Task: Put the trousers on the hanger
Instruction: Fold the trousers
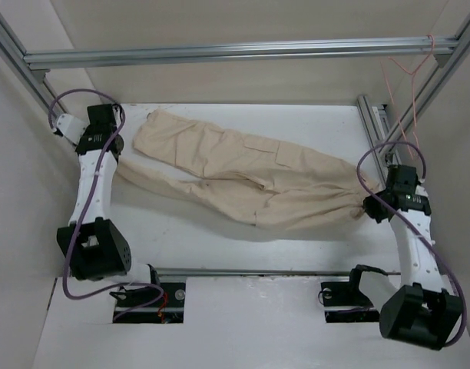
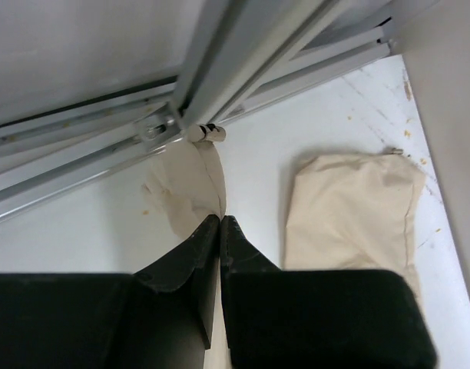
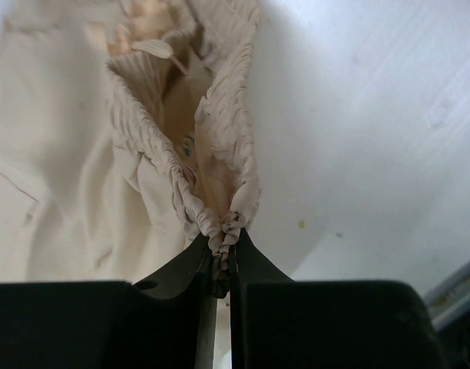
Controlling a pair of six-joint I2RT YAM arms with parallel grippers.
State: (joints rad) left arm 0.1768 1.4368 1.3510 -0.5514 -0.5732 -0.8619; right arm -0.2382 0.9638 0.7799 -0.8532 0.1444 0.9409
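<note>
The nearer leg is still apart from the other leg, so my right gripper will next carry the gathered waistband [image 3: 220, 231] outward over the far side of the trousers' waist.
The beige trousers [image 1: 243, 173] lie spread slantwise across the white table, legs to the far left, waist to the right. My left gripper [image 1: 118, 160] is shut on the hem of the nearer leg; in the left wrist view its jaws [image 2: 220, 221] pinch that cloth [image 2: 185, 192], and the other leg's cuff [image 2: 350, 211] lies flat to the right. My right gripper [image 1: 367, 206] is shut on the gathered elastic waistband [image 3: 220, 231]. The pink wire hanger [image 1: 408, 73] hangs from the frame at the far right, apart from both grippers.
Aluminium frame rails [image 1: 235, 52] cross the back and run along the right side [image 1: 373, 127]. Walls close in on both sides. A purple cable [image 1: 104, 154] loops over each arm. A rail [image 2: 220, 77] passes close above the left gripper.
</note>
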